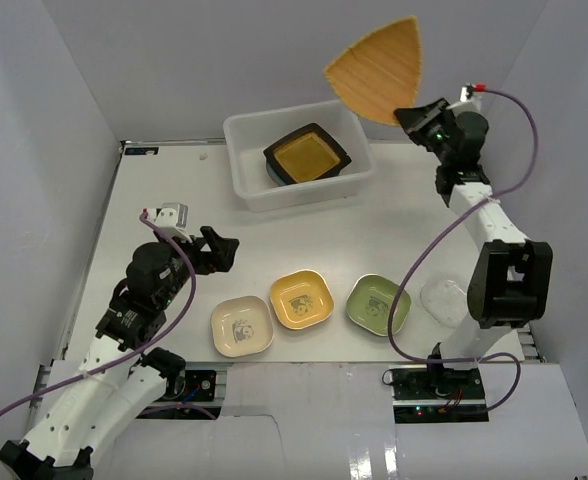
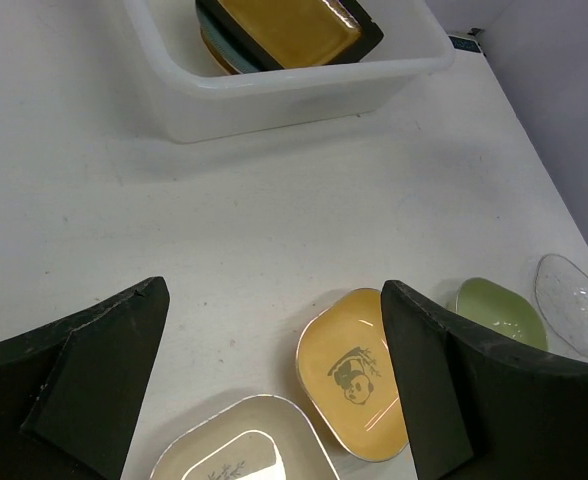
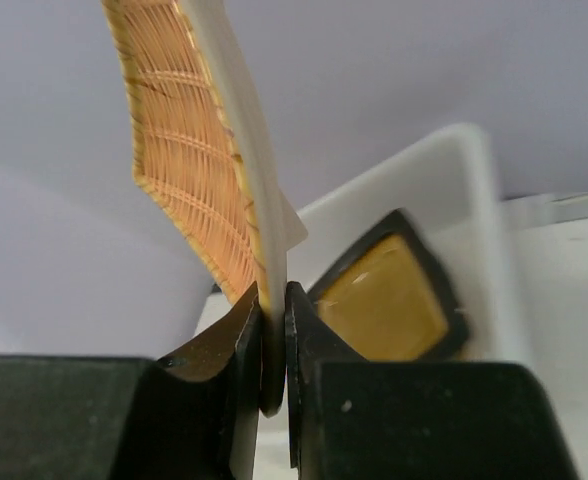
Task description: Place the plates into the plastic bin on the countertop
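I will move my right gripper down and to the left in the top view and let go of the orange plate (image 1: 376,70), because the dark rectangular plate (image 1: 307,154) is that way.
My right gripper (image 1: 411,116) is shut on the orange fan-shaped plate (image 1: 376,70), holding it by one corner high above the countertop (image 1: 164,190), just right of the plastic bin (image 1: 249,185). The wrist view shows the plate (image 3: 189,160) on edge between the jaws. The bin holds a dark rectangular plate (image 1: 307,154) with a yellow inside on a teal plate. My left gripper (image 1: 217,250) is open and empty above the countertop's left side. Cream (image 1: 242,326), yellow (image 1: 301,299) and green (image 1: 378,304) square plates and a small clear plate (image 1: 442,298) lie in a row near the front edge.
White walls enclose the countertop on the left, back and right. The right arm's cable loops over the green and clear plates. In the left wrist view the bin (image 2: 274,95) lies ahead and the yellow plate (image 2: 349,370) sits between the fingers.
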